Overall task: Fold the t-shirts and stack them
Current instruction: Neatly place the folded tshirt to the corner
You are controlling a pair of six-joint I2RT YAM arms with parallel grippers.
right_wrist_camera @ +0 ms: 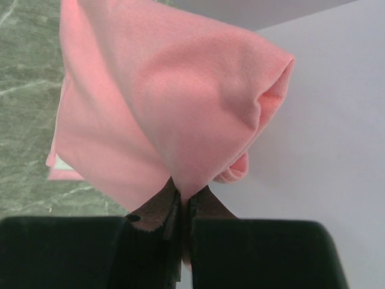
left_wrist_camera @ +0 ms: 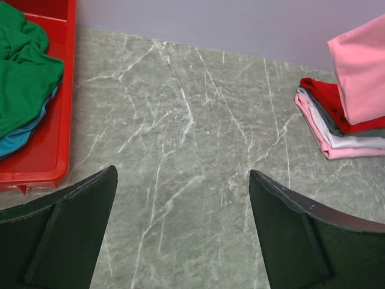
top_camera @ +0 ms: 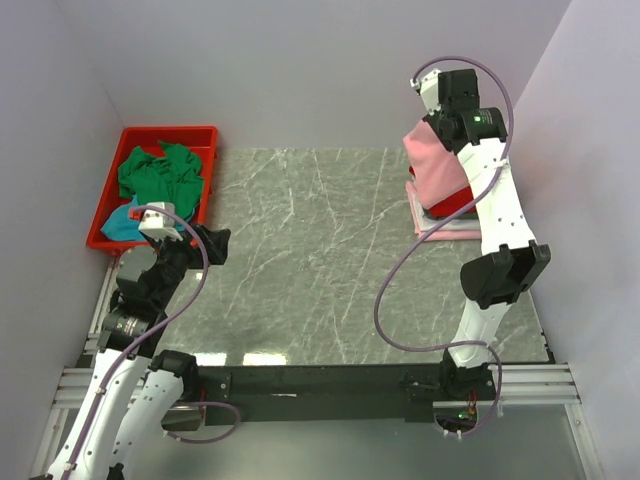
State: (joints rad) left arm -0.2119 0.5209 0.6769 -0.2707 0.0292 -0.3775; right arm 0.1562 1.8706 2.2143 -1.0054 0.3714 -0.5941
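The pink shirt goes down toward the right in the top view with my right gripper next for release, as the red shirt on the stack (top_camera: 455, 203) lies below the gripper's fingers.
My right gripper (top_camera: 440, 128) is shut on a folded salmon pink t-shirt (top_camera: 436, 166) and holds it hanging above a stack of folded shirts (top_camera: 445, 222) at the table's far right. In the right wrist view the jaws (right_wrist_camera: 185, 195) pinch the pink cloth (right_wrist_camera: 162, 102). The left wrist view shows the stack (left_wrist_camera: 337, 129) with a red shirt (left_wrist_camera: 325, 96) on top, grey and pale pink below, and the hanging pink shirt (left_wrist_camera: 361, 72). My left gripper (left_wrist_camera: 180, 180) is open and empty over bare table near the bin. A green t-shirt (top_camera: 158, 172) and a teal one (top_camera: 125, 226) lie crumpled in the bin.
The red plastic bin (top_camera: 204, 135) stands at the far left of the marble table (top_camera: 310, 260); it also shows in the left wrist view (left_wrist_camera: 45, 150). Pale walls close in the back and both sides. A dark rail runs along the near edge.
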